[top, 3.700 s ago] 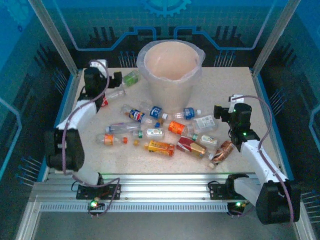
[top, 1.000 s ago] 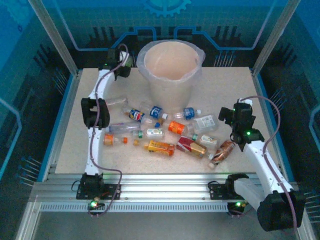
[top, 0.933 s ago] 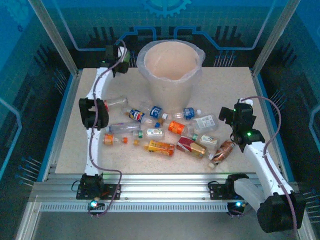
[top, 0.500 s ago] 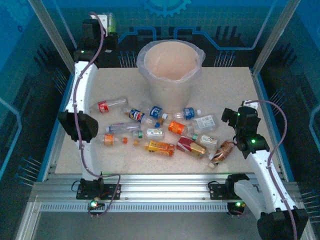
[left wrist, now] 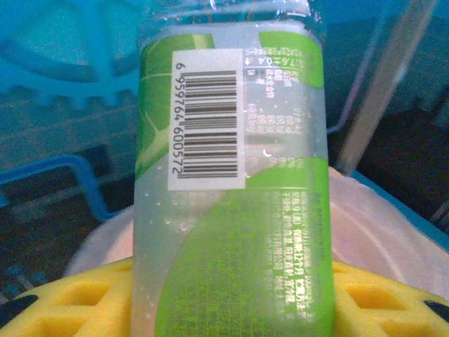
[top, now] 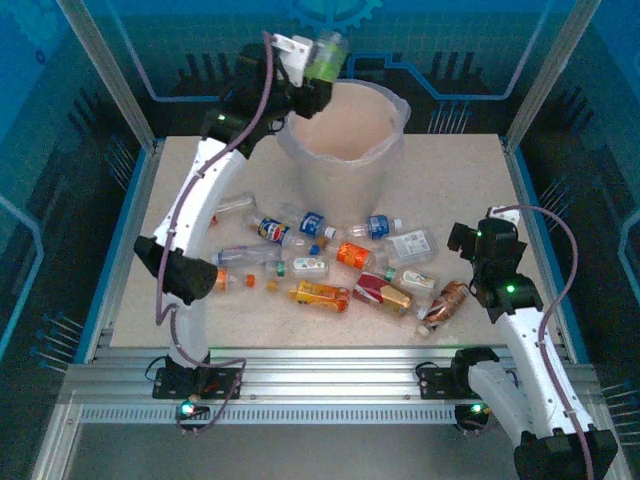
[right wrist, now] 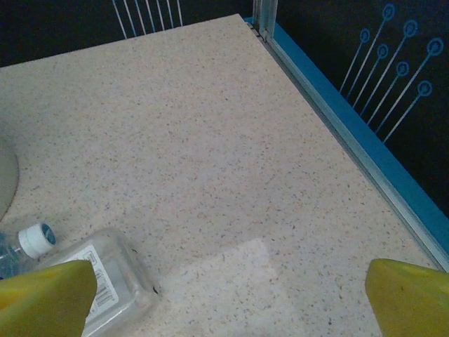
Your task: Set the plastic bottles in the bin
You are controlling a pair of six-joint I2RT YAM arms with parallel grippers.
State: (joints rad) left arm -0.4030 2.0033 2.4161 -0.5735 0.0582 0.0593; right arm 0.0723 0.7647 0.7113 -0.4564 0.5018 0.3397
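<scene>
The bin's opening (top: 352, 124) is below my left gripper. I need to tip my left gripper downward next and bring the clear bottle down into that opening to release it.
My left gripper (top: 312, 62) is raised over the far-left rim of the bin (top: 345, 185) and is shut on a clear bottle with a green label (top: 326, 54). In the left wrist view this bottle (left wrist: 231, 210) stands upright between the yellow fingers (left wrist: 77, 305), with the bin's bagged rim (left wrist: 382, 225) behind it. Several crushed bottles lie in front of the bin, among them a blue-labelled one (top: 270, 230), an orange one (top: 320, 294) and a red one (top: 382, 293). My right gripper (top: 463, 238) hovers open at the right; its wrist view has a white-labelled bottle (right wrist: 98, 288) by the left fingertip (right wrist: 42, 295).
A brown crushed bottle (top: 447, 298) lies just left of my right arm. The table's blue right edge rail (right wrist: 365, 147) runs close past the right gripper (right wrist: 228, 302). Blue and black printed enclosure walls and metal posts (top: 105, 70) surround the table.
My left arm has swung the green-labelled bottle from the far-left corner to over the bin's left rim. The right arm has drawn back slightly toward the near edge.
</scene>
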